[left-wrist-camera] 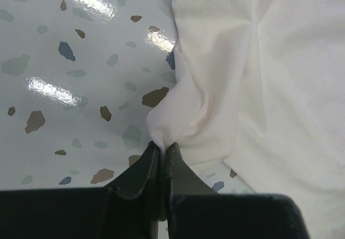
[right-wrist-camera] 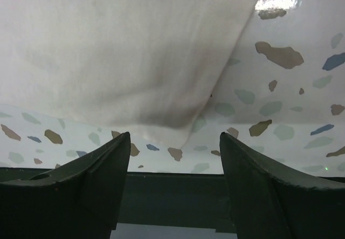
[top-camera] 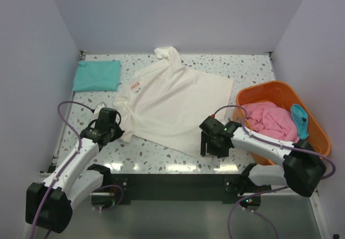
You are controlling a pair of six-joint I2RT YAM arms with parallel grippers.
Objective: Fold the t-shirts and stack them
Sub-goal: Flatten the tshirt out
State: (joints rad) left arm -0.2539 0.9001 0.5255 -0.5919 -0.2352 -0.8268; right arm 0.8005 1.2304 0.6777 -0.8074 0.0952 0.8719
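Observation:
My left gripper lifts the pinched edge next, carries it outward, lowers it partway toward the bare tabletop beside the teal t-shirt and releases it while still well above, as that tabletop lies outward.
The large cream t-shirt (top-camera: 172,101) lies spread on the speckled table, small red chest text near its left shoulder. My left gripper (top-camera: 116,134) is shut on the shirt's near left edge; the left wrist view shows cream cloth (left-wrist-camera: 215,77) pinched between the closed tips (left-wrist-camera: 161,148). My right gripper (top-camera: 209,150) is open above the shirt's near right corner (right-wrist-camera: 183,134), fingers either side and apart from the cloth. A folded teal t-shirt (top-camera: 97,75) lies at the far left. A pink t-shirt (top-camera: 268,119) and a blue one (top-camera: 299,119) sit in the basket.
The orange plastic basket (top-camera: 318,128) stands at the right edge of the table, right behind my right arm. The table's near edge (right-wrist-camera: 172,177) runs just below the right gripper. White walls enclose the table on three sides.

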